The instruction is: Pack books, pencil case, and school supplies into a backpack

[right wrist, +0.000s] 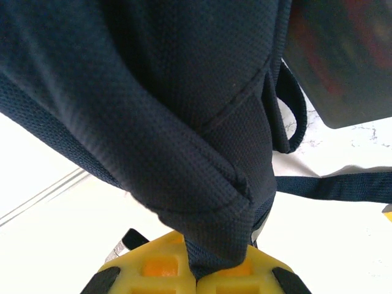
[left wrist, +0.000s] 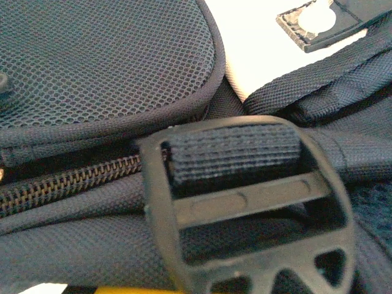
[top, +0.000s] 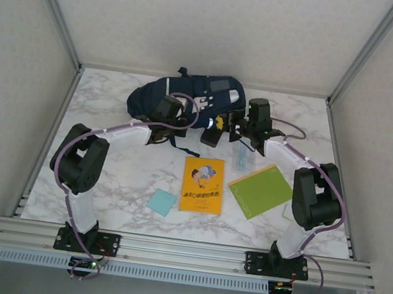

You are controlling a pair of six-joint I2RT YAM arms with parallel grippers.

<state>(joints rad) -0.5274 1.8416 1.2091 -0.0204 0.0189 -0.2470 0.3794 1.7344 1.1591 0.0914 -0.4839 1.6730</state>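
Note:
The backpack is bunched up, so my right gripper will next pull the dark fabric's fold away from my left gripper, toward the marble outward of the clear packet (top: 242, 157).
The navy backpack (top: 189, 95) lies at the back centre of the table. My right gripper (right wrist: 196, 272) is shut on a fold of its dark fabric, pinched between the yellow fingers (right wrist: 147, 269); from above it sits at the bag's near right edge (top: 219, 124). My left gripper (top: 161, 129) presses against the bag's near left side, close over a black buckle (left wrist: 245, 202) and a zipper (left wrist: 67, 180); what its jaws hold is hidden. The orange-yellow book (top: 202, 184) and lime green book (top: 260, 190) lie flat in front. A light-blue pad (top: 162, 202) and a clear packet (top: 242, 157) lie nearby. I cannot make out the pencil case.
The marble table (top: 106, 171) is walled in by pale panels on three sides, with a metal rail (top: 183, 250) along the near edge. A loose dark strap (right wrist: 343, 187) trails from the bag across the table. Both arms arch inward toward the bag.

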